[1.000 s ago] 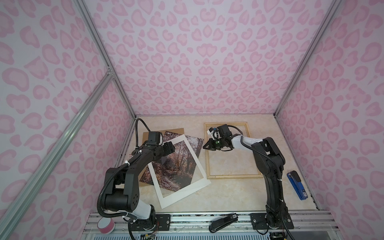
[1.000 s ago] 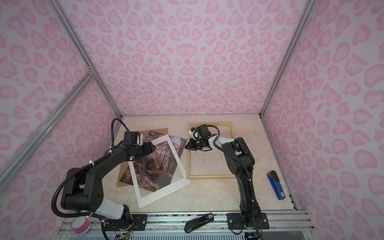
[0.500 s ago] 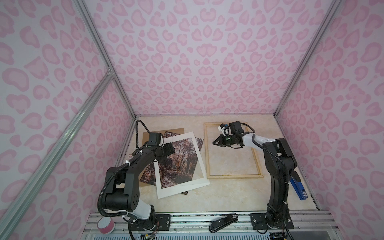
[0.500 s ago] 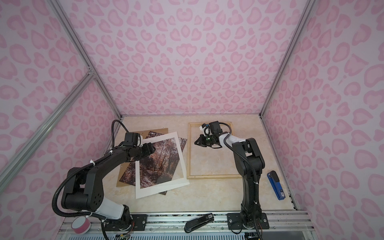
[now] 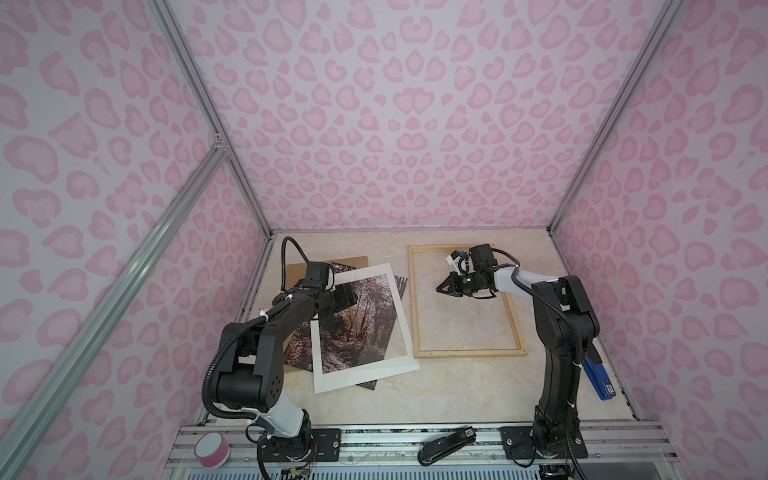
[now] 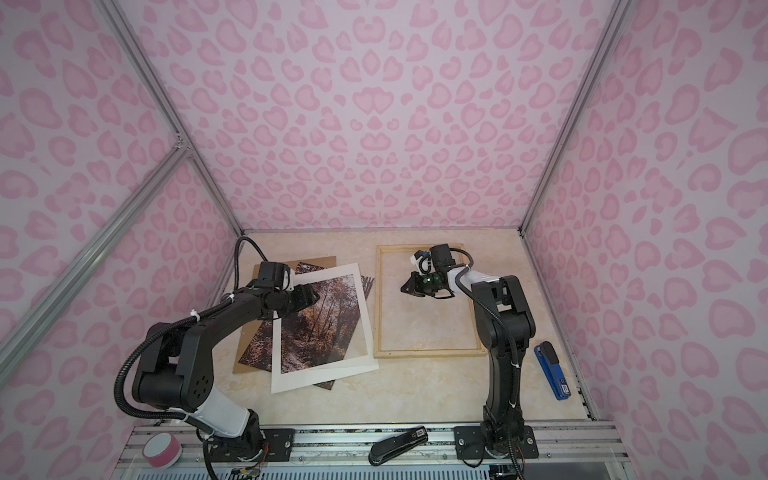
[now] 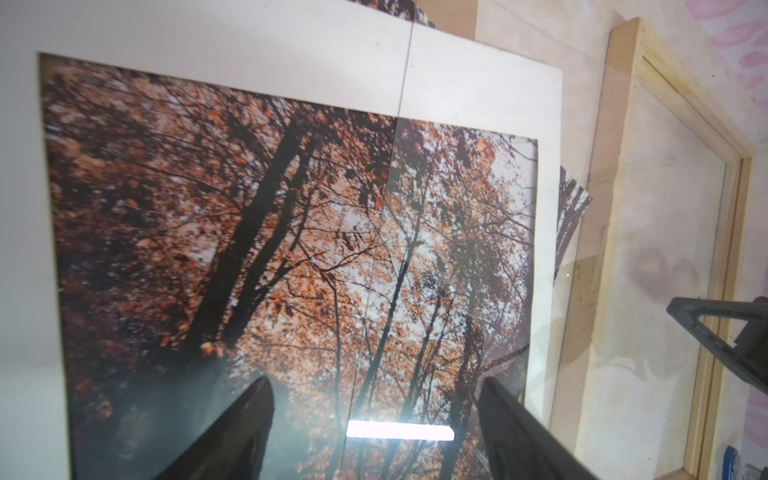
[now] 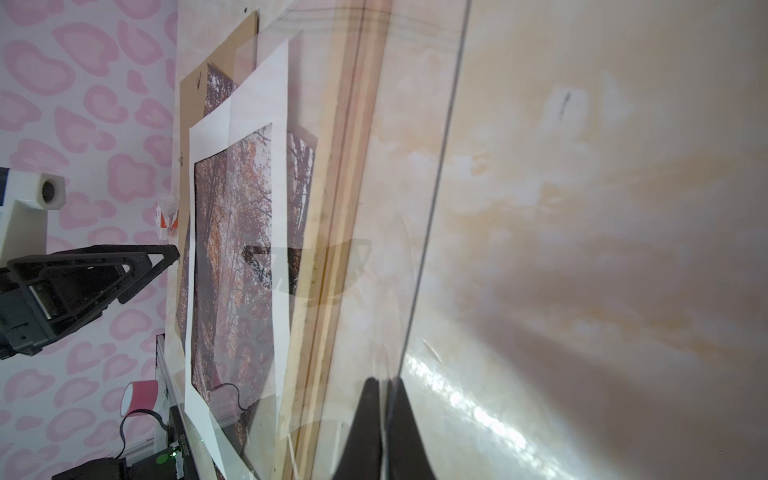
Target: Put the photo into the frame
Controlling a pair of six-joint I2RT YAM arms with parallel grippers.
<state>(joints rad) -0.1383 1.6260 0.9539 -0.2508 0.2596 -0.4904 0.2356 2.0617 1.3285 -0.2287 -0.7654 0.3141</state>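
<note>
The clear pane sticks out over the frame's bar beside the mat (image 5: 361, 374), so my right gripper will move away from the mat, over the frame's opening (image 5: 461, 310), and let go of the pane's edge.
The photo (image 5: 357, 320) (image 6: 320, 328), an autumn forest print, lies left of centre under a white mat (image 5: 361, 374), its corners sticking out past the mat. The frame (image 5: 469, 354) (image 6: 428, 352) of pale wood lies flat to its right with bare table inside. My left gripper (image 5: 349, 297) (image 7: 376, 382) hovers open over the photo's far left part, nothing between its fingers. My right gripper (image 5: 441, 287) (image 8: 384, 380) hangs above the frame's far half. It is shut on the edge of a clear pane (image 8: 374, 166) that reaches left toward the mat.
A brown backing board (image 5: 353, 262) lies under the photo at the back left. A blue stapler (image 5: 598, 380) lies by the right wall. On the front rail are a black stapler (image 5: 446, 444) and a pink tape roll (image 5: 212, 451).
The white mat has turned to lie nearly square with the frame. My right gripper has shifted right with the pane. The left gripper has barely moved.
</note>
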